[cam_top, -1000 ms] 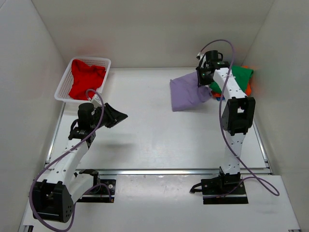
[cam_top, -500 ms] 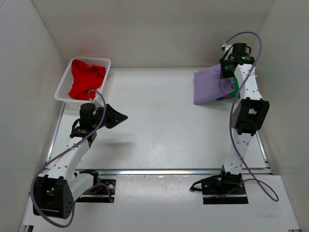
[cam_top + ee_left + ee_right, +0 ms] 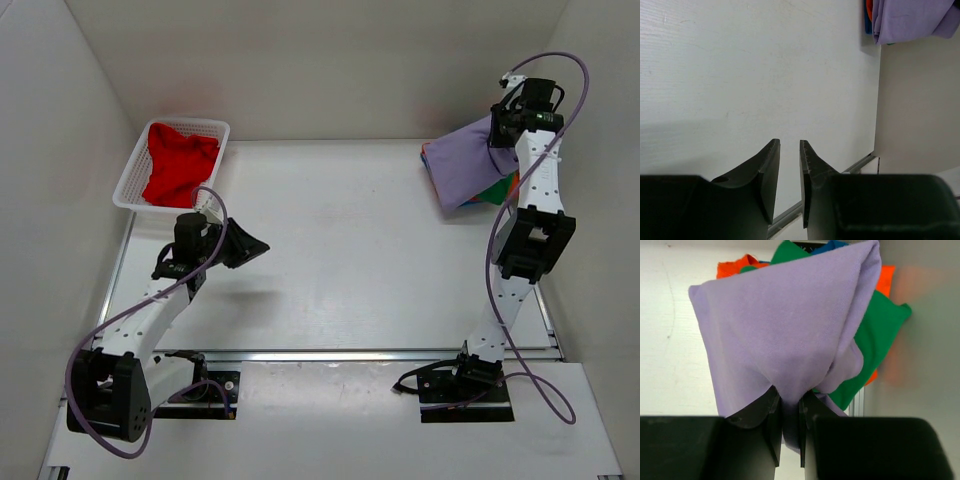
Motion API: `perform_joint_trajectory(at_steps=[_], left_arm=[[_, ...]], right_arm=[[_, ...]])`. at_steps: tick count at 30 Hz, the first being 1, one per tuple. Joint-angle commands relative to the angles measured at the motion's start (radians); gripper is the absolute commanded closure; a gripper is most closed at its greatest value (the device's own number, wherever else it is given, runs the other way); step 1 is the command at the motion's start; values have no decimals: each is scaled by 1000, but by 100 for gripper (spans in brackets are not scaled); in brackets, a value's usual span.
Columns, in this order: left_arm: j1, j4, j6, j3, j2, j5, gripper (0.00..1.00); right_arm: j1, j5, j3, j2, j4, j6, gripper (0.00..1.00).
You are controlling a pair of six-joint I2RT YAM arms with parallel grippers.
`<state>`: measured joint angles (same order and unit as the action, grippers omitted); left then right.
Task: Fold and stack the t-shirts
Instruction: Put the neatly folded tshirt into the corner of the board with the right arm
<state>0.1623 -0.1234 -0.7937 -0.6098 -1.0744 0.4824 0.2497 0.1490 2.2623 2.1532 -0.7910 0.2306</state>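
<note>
My right gripper will move over green and orange (image 3: 505, 187) (image 3: 872, 342) toward the side and open, because both can still be seen uncovered beside the lavender t-shirt.
My right gripper (image 3: 497, 135) (image 3: 789, 400) is shut on a bunched fold of the lavender-purple t-shirt (image 3: 463, 166) (image 3: 785, 325). The shirt hangs lifted over the stack at the far right corner. Under it lie a green t-shirt (image 3: 881, 335), an orange one (image 3: 733, 267) and a sliver of a blue one (image 3: 832, 246). The red t-shirt (image 3: 178, 165) lies crumpled in the white mesh basket (image 3: 128, 172) at the far left. My left gripper (image 3: 262, 246) (image 3: 789, 142) hovers above the bare table on the left, open by a narrow gap, with nothing between its fingers.
White walls close in the table on the left, back and right; the stack (image 3: 497, 190) sits against the right wall. In the left wrist view the lavender t-shirt (image 3: 912, 20) shows far off by the wall. A metal rail (image 3: 330, 354) runs along the near edge.
The right gripper has carried the lavender t-shirt from the table's right-middle to the right and back, over the stack by the wall. The left arm has barely shifted.
</note>
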Motion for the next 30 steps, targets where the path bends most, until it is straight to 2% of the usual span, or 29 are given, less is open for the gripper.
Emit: perform_joint_trajectory(at_steps=[1,5,11,17,22,30], left_arm=[[8,10,10,-8,2,-13,66],[3,-2,22,-13,-9,-25,66],[14,18,13,-10,-44,-19,66],[14,13,20,-13,-52,-28,66],[9,11,25,-16,-59,-33,66],[13,18,24,-13,-73,-40,66]], right_arm=[[14,-8,77,0,114,-37,100],[34,-45,67,19,136,-85,100],[51,-49,-199,-130,378,-152,99],[59,-126,-178,-90,378,-200,100],[57,-193,-265,-110,481,-224,100],[46,-350,-149,6,431,-258,100]])
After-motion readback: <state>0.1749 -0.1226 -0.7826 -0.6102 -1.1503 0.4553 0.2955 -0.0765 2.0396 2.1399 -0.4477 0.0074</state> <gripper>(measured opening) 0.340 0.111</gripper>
